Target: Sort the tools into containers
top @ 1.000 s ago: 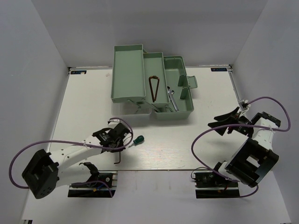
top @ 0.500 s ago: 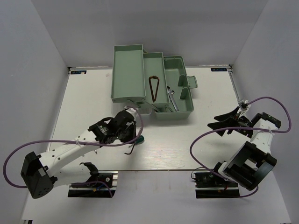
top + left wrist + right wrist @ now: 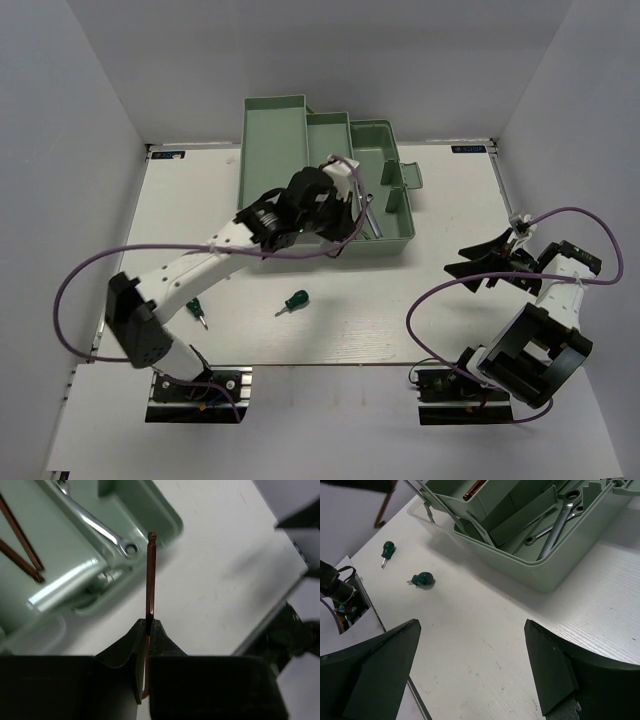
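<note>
My left gripper will move outward over the toolbox's middle tray (image 3: 47,541) and let go of the dark reddish-brown hex key (image 3: 151,575) there. More hex keys like it are already in that tray.
My left gripper (image 3: 342,222) is shut on a dark reddish-brown hex key (image 3: 151,575), held over the near edge of the mint-green toolbox (image 3: 272,150). The key's tip hangs near the ring end of a silver wrench (image 3: 95,522) in the bottom compartment. More hex keys (image 3: 20,535) lie in the middle tray. Two green-handled screwdrivers (image 3: 296,299) (image 3: 197,312) lie on the table in front of the box. My right gripper (image 3: 478,262) is open and empty, held well above the table at the right. The right wrist view shows the wrenches (image 3: 560,522) and both screwdrivers (image 3: 422,578) (image 3: 386,550).
The toolbox's lid handle (image 3: 408,176) sticks out at its right side. The left arm's purple cable (image 3: 80,280) loops over the left of the table. The arm bases (image 3: 195,390) (image 3: 465,385) stand at the near edge. White walls close three sides.
My left arm lifted the hex key off the table near the front and swung it up and right to the toolbox. A second screwdriver now shows where the arm lay. The right arm barely moved.
</note>
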Controlling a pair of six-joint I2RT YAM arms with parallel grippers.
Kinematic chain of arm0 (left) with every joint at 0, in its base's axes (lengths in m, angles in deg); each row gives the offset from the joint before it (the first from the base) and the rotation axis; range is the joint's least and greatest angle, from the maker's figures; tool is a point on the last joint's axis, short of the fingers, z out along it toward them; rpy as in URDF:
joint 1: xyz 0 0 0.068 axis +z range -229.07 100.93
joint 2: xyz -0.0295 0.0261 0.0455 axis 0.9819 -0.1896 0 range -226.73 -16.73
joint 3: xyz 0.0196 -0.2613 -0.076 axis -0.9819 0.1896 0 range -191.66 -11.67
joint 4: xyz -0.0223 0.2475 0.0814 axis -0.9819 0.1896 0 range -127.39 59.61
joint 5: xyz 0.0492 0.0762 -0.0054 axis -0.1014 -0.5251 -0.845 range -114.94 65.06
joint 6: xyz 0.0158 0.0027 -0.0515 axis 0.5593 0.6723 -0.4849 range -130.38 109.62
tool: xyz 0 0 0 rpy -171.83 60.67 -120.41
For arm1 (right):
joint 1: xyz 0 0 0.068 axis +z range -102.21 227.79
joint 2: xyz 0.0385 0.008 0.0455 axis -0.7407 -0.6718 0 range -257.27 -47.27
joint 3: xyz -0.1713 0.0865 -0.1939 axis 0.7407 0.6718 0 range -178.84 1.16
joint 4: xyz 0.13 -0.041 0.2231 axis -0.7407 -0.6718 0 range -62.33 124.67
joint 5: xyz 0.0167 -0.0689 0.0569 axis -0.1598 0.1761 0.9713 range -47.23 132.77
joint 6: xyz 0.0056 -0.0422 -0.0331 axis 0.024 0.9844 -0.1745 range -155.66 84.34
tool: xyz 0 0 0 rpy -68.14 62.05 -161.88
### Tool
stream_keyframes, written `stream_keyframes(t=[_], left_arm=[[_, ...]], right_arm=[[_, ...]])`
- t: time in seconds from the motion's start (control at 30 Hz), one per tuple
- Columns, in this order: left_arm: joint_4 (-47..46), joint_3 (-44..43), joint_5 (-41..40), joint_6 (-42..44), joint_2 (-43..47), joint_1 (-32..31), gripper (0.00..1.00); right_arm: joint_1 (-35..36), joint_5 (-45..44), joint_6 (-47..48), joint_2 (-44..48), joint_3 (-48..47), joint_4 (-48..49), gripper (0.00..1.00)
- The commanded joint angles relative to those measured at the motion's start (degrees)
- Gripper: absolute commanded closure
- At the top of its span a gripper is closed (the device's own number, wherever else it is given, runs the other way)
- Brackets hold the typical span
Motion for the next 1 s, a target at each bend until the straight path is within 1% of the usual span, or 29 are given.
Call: stream_keyframes(t=[0.0,0.07,0.13,0.23,0.27,0.37,0.4,0.53,0.57,0.6,0.63,0.7,0.73,0.77,0.8,0.83,0.87,0.9,0.93,0.97], left_arm=[[-0.94,-9.33,-9.31,0.71,-8.02,1.70,1.00],[-0.14,-14.77,-14.32,0.70,-11.21,1.70,1.00],[-0.75,-17.69,-17.75,0.70,-13.76,2.75,1.00],[-1.37,-23.31,-18.03,1.23,-18.42,4.60,1.00],[-0.85,-26.72,-18.03,1.23,-20.95,4.60,1.00],[0.56,-32.27,-19.35,1.23,-24.31,6.01,1.00],[0.56,-32.90,-19.35,1.23,-25.10,6.62,1.00],[1.61,-34.75,-23.65,1.23,-29.22,8.02,1.00],[2.40,-36.41,-24.18,1.23,-30.20,8.55,1.00],[3.28,-37.03,-24.19,1.23,-30.99,8.56,0.98],[3.98,-37.74,-23.66,1.23,-31.61,9.08,0.82],[3.99,-37.74,-21.91,1.23,-32.23,9.70,0.58],[3.99,-37.74,-21.38,1.75,-32.23,9.70,0.42],[3.38,-37.74,-20.42,1.76,-32.23,9.70,0.37],[3.37,-37.74,-18.93,2.37,-32.23,9.70,0.34],[3.37,-39.66,-18.13,2.98,-32.23,9.70,0.32],[4.16,-40.89,-16.90,3.60,-32.23,9.70,0.30],[5.03,-42.30,-16.28,3.60,-32.23,9.70,0.29],[5.65,-44.14,-16.28,5.69,-32.23,8.66,0.28],[6.27,-44.16,-15.49,6.58,-31.45,7.78,0.25]], right_arm=[[-0.03,0.69,1.91,1.63,0.01,-18.15,0.10],[-0.12,0.69,2.09,2.16,0.09,-18.06,0.10],[-0.03,0.78,2.26,2.43,0.27,-17.97,0.10],[-0.12,0.87,2.26,2.25,0.27,-17.97,0.10],[0.05,0.87,2.26,2.16,0.36,-18.06,0.10],[0.06,0.70,2.35,2.51,0.45,-18.06,0.10],[-0.03,0.70,2.44,2.60,0.62,-18.06,0.10],[0.14,1.13,2.62,3.04,1.06,-18.15,0.10],[0.06,2.00,1.75,2.43,1.50,-18.06,0.10],[-0.03,2.01,-1.57,2.08,2.02,-17.97,0.10],[0.58,2.27,-1.95,0.77,2.55,-18.23,0.10],[1.11,1.14,-0.65,-2.13,1.77,-18.15,0.10],[1.46,-0.26,-0.11,-2.23,0.46,-18.06,0.10],[1.20,-0.45,0.76,-1.88,0.36,-17.97,0.10],[1.11,-0.88,3.03,-1.10,0.36,-17.80,0.14],[1.55,-1.50,2.27,-0.65,0.36,-17.01,0.19],[1.64,-1.94,-5.22,1.61,1.06,-11.09,0.36],[1.81,-2.64,-8.60,2.24,1.67,-8.25,0.44],[2.25,-5.43,-13.42,3.73,2.29,-4.39,0.51],[3.38,-10.59,-26.95,6.70,4.03,13.40,0.61]])
